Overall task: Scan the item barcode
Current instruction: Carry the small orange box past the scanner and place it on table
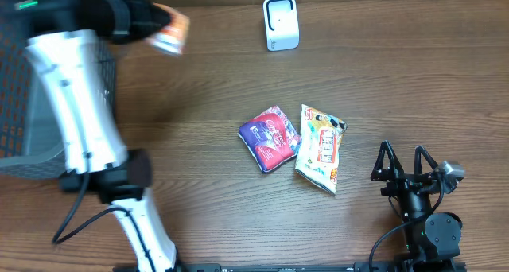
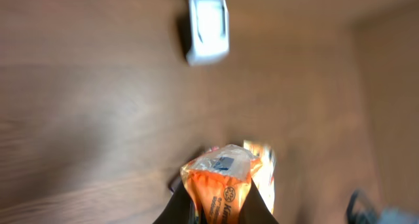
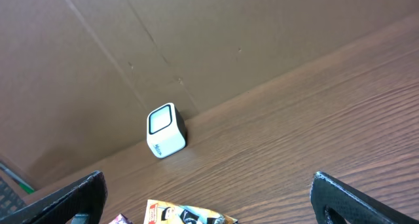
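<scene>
My left gripper moves back and down next to release the orange packet (image 1: 170, 33), since the bare tabletop (image 1: 214, 138) beside the purple packet lies below and back from it.
My left gripper (image 1: 151, 24) hovers at the table's far left, shut on an orange snack packet (image 1: 170, 33). In the blurred left wrist view the packet (image 2: 222, 178) is pinched between the dark fingers (image 2: 258, 207), and my left gripper (image 2: 219, 201) points toward the white barcode scanner (image 2: 208, 25). The scanner (image 1: 280, 23) stands at the far edge, right of the held packet. My right gripper (image 1: 406, 165) rests near the front right, open and holding nothing. From its wrist view, my right gripper (image 3: 208, 185) faces the scanner (image 3: 165, 130).
A purple packet (image 1: 269, 138) and a white-and-yellow packet (image 1: 320, 147) lie side by side mid-table. A dark mesh basket (image 1: 20, 105) stands at the left edge, behind my left arm. A brown cardboard wall (image 3: 216, 40) backs the table.
</scene>
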